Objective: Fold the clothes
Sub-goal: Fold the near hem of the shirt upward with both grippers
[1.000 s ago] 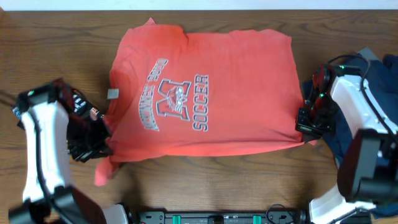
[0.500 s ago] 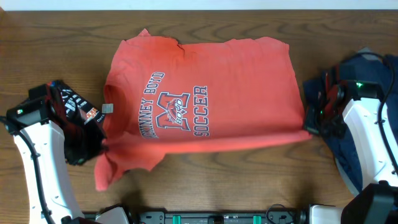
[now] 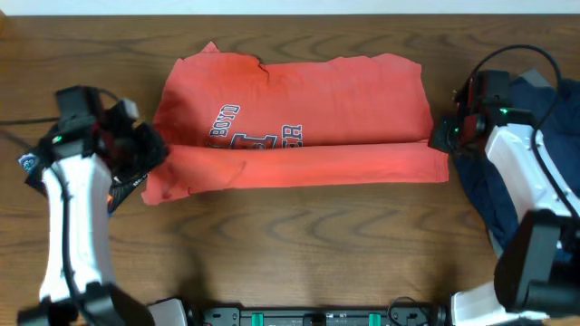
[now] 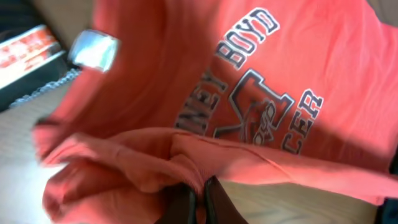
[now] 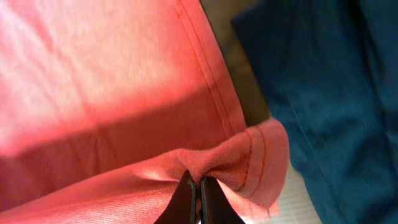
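The hem is still hanging raised over its shadow, so my right gripper will next move outward and down onto the shirt's edge by the blue garment (image 5: pixel 222 117) and let go of the hem.
A red T-shirt (image 3: pixel 299 100) with "Soccer" print lies across the middle of the wooden table, its near half folded up over the print. My left gripper (image 3: pixel 145 149) is shut on the shirt's left near edge; the left wrist view shows the fingers (image 4: pixel 199 199) pinching bunched red cloth (image 4: pixel 149 155). My right gripper (image 3: pixel 441 138) is shut on the shirt's right near corner; the right wrist view shows the fingers (image 5: pixel 194 196) pinching the red hem (image 5: pixel 242 155).
A dark blue garment (image 3: pixel 535 100) lies heaped at the right edge under the right arm, also in the right wrist view (image 5: pixel 329 93). A black item with orange print (image 3: pixel 127 186) lies at the left, beside the left arm. The table's (image 3: pixel 299 254) front strip holds a black bar with green parts.
Both grippers have carried the shirt's near edge away from the front and over the print. The fold now covers the lower half of the lettering.
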Available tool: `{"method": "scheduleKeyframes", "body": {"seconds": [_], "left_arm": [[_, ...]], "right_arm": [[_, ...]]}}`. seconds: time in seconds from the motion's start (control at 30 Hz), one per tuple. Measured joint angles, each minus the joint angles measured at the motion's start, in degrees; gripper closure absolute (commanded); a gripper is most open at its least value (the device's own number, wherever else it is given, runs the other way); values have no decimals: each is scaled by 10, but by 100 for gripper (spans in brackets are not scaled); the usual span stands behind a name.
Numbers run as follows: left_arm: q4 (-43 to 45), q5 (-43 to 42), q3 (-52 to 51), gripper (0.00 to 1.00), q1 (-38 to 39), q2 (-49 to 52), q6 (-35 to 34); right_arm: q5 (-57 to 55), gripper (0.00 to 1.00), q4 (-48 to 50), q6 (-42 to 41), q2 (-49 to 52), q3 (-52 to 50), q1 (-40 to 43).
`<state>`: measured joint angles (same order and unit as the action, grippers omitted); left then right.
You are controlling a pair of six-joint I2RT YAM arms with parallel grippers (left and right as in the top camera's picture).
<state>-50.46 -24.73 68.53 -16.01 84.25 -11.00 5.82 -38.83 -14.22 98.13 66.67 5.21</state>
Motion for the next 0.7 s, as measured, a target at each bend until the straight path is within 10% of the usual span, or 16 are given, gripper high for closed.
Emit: {"method": "scheduleKeyframes", "body": {"seconds": [0.33, 0.4, 0.5, 0.7], "left_arm": [[125, 12, -1, 93, 14, 100, -8], [144, 14, -1, 65, 14, 111, -5], [165, 20, -1, 28, 13, 122, -9], [118, 28, 0, 21, 7, 122, -10]], "right_arm": [[7, 90, 110, 2, 61, 0, 0], [6, 82, 128, 2, 64, 0, 0], [7, 43, 150, 4, 64, -1, 0], [12, 31, 131, 9, 64, 0, 0]]}}
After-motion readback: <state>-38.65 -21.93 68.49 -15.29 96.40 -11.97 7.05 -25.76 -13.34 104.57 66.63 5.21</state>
